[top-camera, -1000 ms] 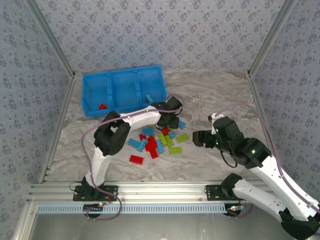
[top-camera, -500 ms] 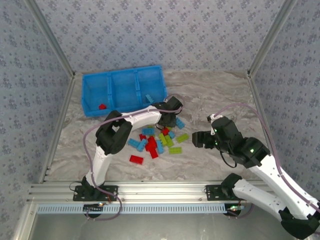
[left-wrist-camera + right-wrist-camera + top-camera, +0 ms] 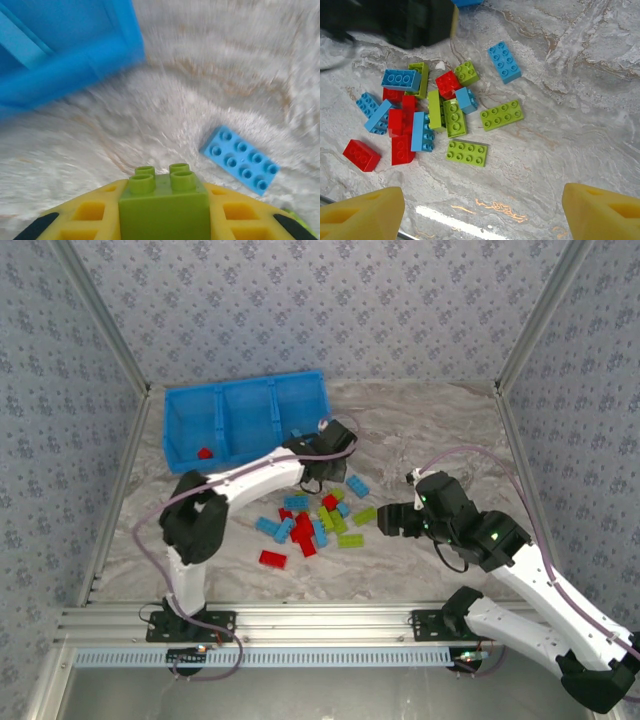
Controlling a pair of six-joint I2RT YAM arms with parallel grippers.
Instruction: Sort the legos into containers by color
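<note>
I need to move my left gripper outward across the bin next and let go of the lime lego over the bin's middle section [image 3: 247, 427], because this is outward of my gripper, beyond the bin's divider.
My left gripper [image 3: 322, 448] is shut on a small lime green lego [image 3: 164, 205], held above the table just off the near right corner of the blue bin [image 3: 246, 384]. That corner [image 3: 75, 65] shows at the upper left of the left wrist view. A flat light blue lego [image 3: 241, 159] lies below and to the right. The pile of red, light blue and lime legos [image 3: 315, 520] lies mid-table. My right gripper [image 3: 385, 521] hovers open to the pile's right, fingers wide apart [image 3: 480, 215] over bare table. One red lego [image 3: 205, 453] lies in the left container.
A red lego [image 3: 362, 154] lies apart at the pile's near left, and two flat lime legos [image 3: 467, 152] [image 3: 502, 115] lie on its right side. The aluminium frame rail [image 3: 300, 620] runs along the near edge. Patterned walls close the other three sides.
The left gripper has shut on the lime lego and lifted it from the pile toward the bin, with its elbow swinging left. The right gripper crept slightly left.
</note>
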